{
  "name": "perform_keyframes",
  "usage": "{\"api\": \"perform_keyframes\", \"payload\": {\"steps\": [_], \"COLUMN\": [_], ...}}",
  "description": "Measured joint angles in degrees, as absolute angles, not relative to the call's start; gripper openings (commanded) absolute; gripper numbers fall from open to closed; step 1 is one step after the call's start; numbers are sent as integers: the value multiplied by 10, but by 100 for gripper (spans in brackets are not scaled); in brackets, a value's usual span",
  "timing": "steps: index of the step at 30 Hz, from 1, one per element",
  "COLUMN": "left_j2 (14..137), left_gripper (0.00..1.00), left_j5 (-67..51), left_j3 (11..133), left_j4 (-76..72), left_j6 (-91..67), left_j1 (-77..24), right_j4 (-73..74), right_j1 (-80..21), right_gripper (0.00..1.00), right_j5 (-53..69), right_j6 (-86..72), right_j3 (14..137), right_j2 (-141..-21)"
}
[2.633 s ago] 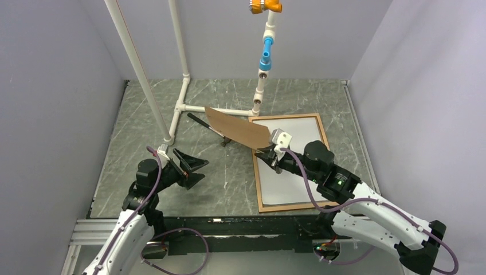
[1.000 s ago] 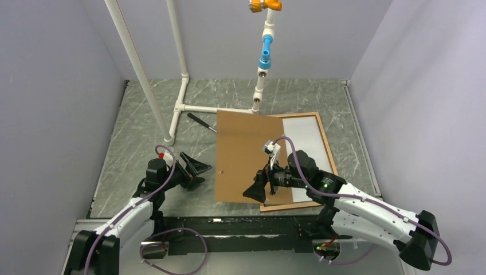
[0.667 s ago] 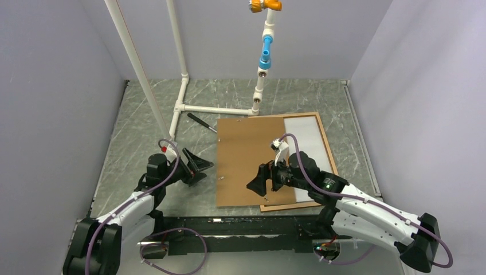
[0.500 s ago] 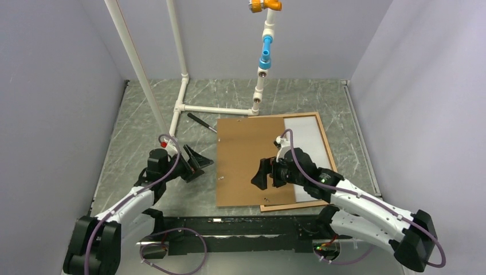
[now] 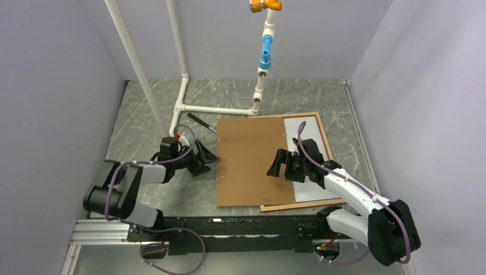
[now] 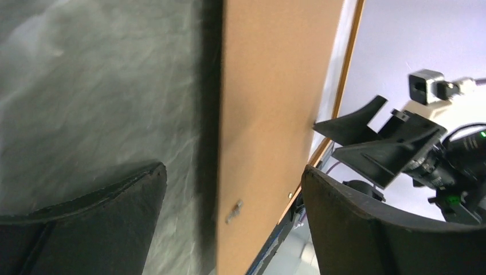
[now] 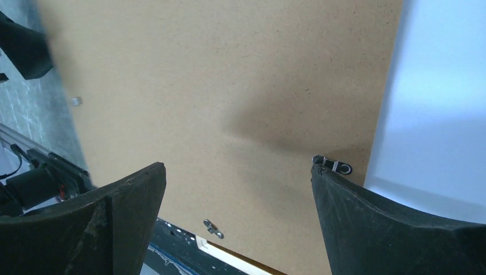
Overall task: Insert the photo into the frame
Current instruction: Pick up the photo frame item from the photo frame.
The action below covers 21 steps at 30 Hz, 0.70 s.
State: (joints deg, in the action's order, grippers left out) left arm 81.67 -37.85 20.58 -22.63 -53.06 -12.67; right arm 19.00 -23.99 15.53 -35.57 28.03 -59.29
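Note:
Next I will move my left gripper to the right in the top view, onto the board's jutting edge, and close, because that edge lies clear of the frame (image 5: 301, 114).
The frame (image 5: 301, 114) of orange-brown wood lies flat at centre right, its rail (image 6: 347, 63) also in the left wrist view. The photo (image 5: 306, 137) rests inside it, white reverse up, only its right part showing (image 7: 441, 114). A brown backing board (image 5: 246, 166) lies flat over the frame's left part and juts out past it to the left. My left gripper (image 5: 207, 158) is open at the board's left edge (image 6: 269, 114), which shows between its fingers; contact I cannot tell. My right gripper (image 5: 279, 167) hovers open over the board (image 7: 229, 74), holding nothing.
A white pipe stand (image 5: 183, 106) rises at the back left, with a black tool (image 5: 200, 121) lying beside it. A pipe with blue and orange fittings (image 5: 265, 54) stands behind the frame. Small metal clips (image 7: 332, 165) sit on the board. Grey walls close in on both sides.
The right gripper laid the tilted board down flat, let it go and drew back to the right. The left gripper slid right up to the board's left edge.

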Motion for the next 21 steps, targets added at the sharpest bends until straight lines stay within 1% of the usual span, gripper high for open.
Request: {"api": "perform_keyframes", "payload": {"steps": [6, 9, 12, 14, 18, 20, 21], "left_j2": [916, 934, 936, 936, 936, 935, 932], "left_gripper": [79, 73, 66, 55, 24, 5, 0], "left_j5": [-426, -431, -430, -428, -421, -410, -408], "left_j3": [230, 238, 238, 239, 252, 256, 256], "left_j4": [-339, -359, -360, -357, -338, -329, -324], "left_j6": [-548, -550, -549, -547, -535, -528, -532], "left_j1": [-156, -175, -187, -193, -205, -208, -208], "right_j4": [171, 159, 150, 148, 141, 139, 139], "right_j1": [-219, -217, -215, -215, -213, -213, -213], "right_gripper": [100, 100, 100, 100, 100, 100, 100], "right_j5": [184, 187, 188, 190, 196, 196, 196], "right_j6": [-360, -361, -362, -362, -361, -361, -361], "right_j3": [273, 273, 273, 272, 272, 272, 272], "right_j2": [-632, -635, -639, -640, -644, -645, -645]}}
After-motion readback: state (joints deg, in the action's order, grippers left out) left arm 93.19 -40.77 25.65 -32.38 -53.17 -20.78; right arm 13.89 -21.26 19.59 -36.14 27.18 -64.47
